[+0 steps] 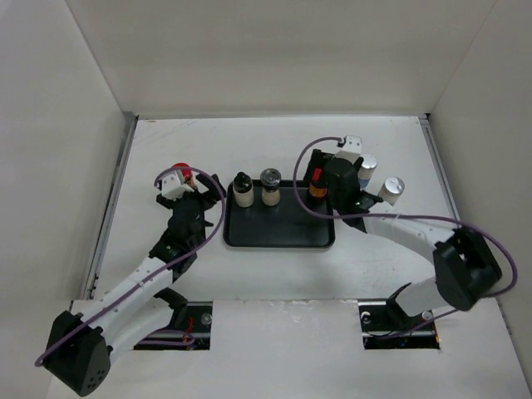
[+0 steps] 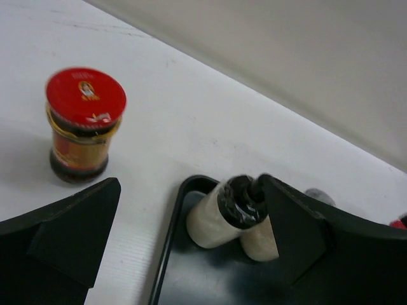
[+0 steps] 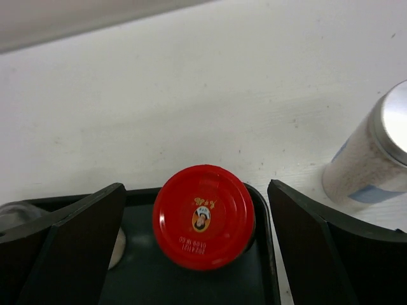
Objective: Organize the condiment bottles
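The jar with the red cap (image 1: 182, 169) is outside the tray (image 1: 278, 229), so my left gripper next needs to move outward and to the left in the wrist view, then down around that cap.
A black tray (image 1: 278, 229) lies mid-table. Two cream jars with dark caps (image 1: 242, 191) (image 1: 270, 189) stand at its back left; the left wrist view shows them too (image 2: 219, 216). A red-capped jar (image 1: 316, 189) stands in the tray's back right corner. My right gripper (image 1: 324, 184) is open, its fingers either side of that jar (image 3: 203, 216) without touching. Two silver-topped jars (image 1: 368, 166) (image 1: 392, 189) stand on the table right of the tray; one shows in the right wrist view (image 3: 372, 152). My left gripper (image 1: 198, 189) is open and empty (image 2: 191, 235). The second red-capped jar (image 2: 82, 124) stands on the table to its left.
White walls close in the table on the left, back and right. The tray's near half (image 1: 278, 237) holds nothing. The tray's left rim (image 2: 166, 241) shows between my left fingers in the left wrist view, but lies well below them.
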`<state>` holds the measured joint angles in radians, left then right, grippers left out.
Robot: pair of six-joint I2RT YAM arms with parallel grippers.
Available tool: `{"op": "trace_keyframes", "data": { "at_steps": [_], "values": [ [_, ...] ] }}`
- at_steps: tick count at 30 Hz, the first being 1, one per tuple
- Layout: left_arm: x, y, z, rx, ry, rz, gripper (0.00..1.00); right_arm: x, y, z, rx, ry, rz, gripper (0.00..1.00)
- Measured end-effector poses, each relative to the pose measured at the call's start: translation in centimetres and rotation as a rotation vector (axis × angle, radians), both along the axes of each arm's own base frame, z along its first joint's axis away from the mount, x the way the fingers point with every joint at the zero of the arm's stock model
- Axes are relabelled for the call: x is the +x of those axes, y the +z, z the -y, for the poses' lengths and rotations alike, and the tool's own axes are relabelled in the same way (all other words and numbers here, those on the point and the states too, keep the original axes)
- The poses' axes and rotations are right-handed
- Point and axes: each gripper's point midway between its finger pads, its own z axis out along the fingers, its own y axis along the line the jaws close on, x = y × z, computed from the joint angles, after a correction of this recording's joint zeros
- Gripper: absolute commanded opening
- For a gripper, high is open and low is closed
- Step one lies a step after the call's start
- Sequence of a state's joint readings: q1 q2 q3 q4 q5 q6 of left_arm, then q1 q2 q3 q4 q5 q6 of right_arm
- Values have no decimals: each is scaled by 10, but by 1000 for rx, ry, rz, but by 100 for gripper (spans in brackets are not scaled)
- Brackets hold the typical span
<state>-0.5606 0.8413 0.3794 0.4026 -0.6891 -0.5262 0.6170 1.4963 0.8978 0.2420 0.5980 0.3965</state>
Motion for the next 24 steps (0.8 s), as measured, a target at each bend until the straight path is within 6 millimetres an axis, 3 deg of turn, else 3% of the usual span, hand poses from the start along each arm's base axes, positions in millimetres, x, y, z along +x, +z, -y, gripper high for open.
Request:
{"op": "trace_keyframes", "data": {
  "at_steps": [4,7,10,14,18,24],
  "values": [
    [12,23,-24,26,89,-41,98,-28,43,6,80,23,103,100],
    [21,23,-39,54,151,-92,98,-56,56,2,130,64,150,100],
    [27,7,-54,102,208,-173,98,-87,48,-12,151,140,149,100],
    [45,-14,-70,162,262,-287,98,-117,21,-27,137,227,109,100],
    [68,-27,-80,187,275,-367,96,-124,2,-26,117,243,79,100],
    [90,-36,-86,201,265,-430,94,-131,-1,-36,138,288,83,100]
  ]
}}
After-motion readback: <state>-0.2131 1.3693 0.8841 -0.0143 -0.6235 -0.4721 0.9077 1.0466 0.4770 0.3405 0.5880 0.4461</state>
